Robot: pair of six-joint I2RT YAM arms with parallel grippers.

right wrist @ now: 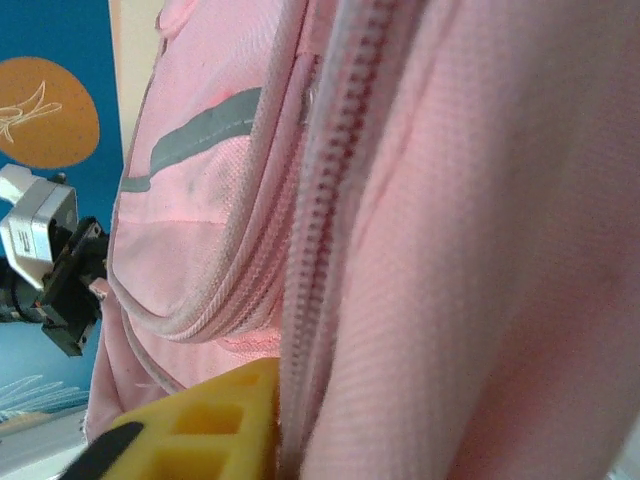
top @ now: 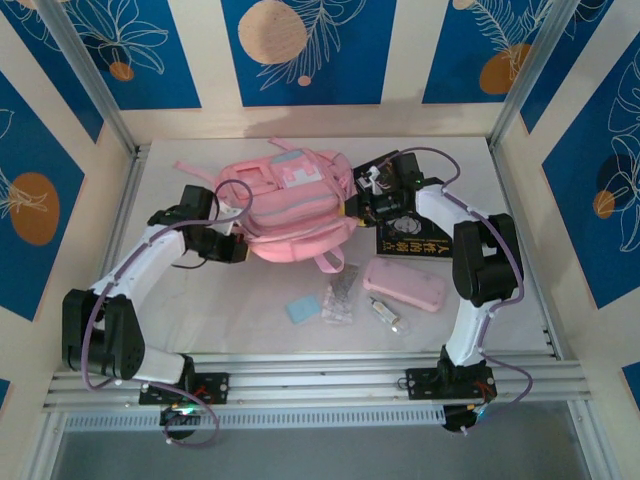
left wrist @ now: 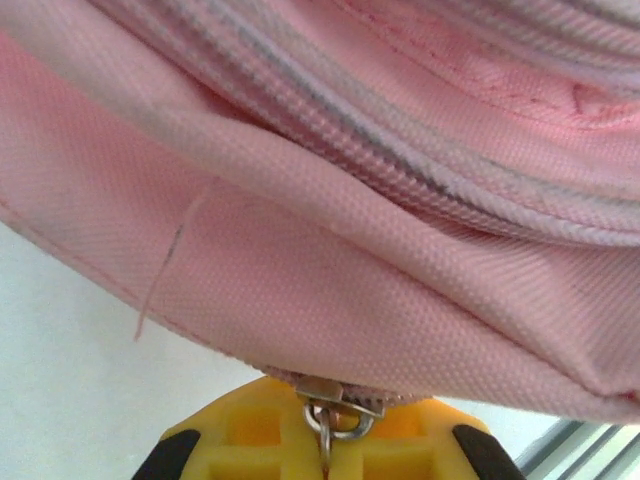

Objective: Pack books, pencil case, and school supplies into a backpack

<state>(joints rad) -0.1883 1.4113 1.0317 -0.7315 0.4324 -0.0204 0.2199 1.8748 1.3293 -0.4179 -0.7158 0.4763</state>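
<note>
The backpack's side edge point(left wrist: 105, 285) continues outward of my left gripper, so I should next pull the metal zipper pull point(left wrist: 328, 412) in that gripper outward along the edge, then release it.
The big pink backpack point(top: 295, 205) lies at the table's middle back. My left gripper point(top: 243, 238) is at its near-left edge, yellow fingers point(left wrist: 250, 440) shut on the metal zipper pull point(left wrist: 328, 412). My right gripper point(top: 358, 205) is against the backpack's right side. One yellow finger point(right wrist: 205, 425) presses on the zipper edge point(right wrist: 310, 300), and the other is hidden behind the fabric. A black book point(top: 410, 240) with yellow print lies right of the backpack. In front of it lie the pink pencil case point(top: 405, 285), a light blue pad point(top: 301, 309), a clear bag point(top: 340, 300) and a small tube point(top: 385, 313).
A pink strap point(top: 330, 262) trails off the backpack's near side towards the supplies. Aluminium posts and panelled walls close in the table on the left, right and back. A metal rail point(top: 320, 375) runs along the near edge by the arm bases.
</note>
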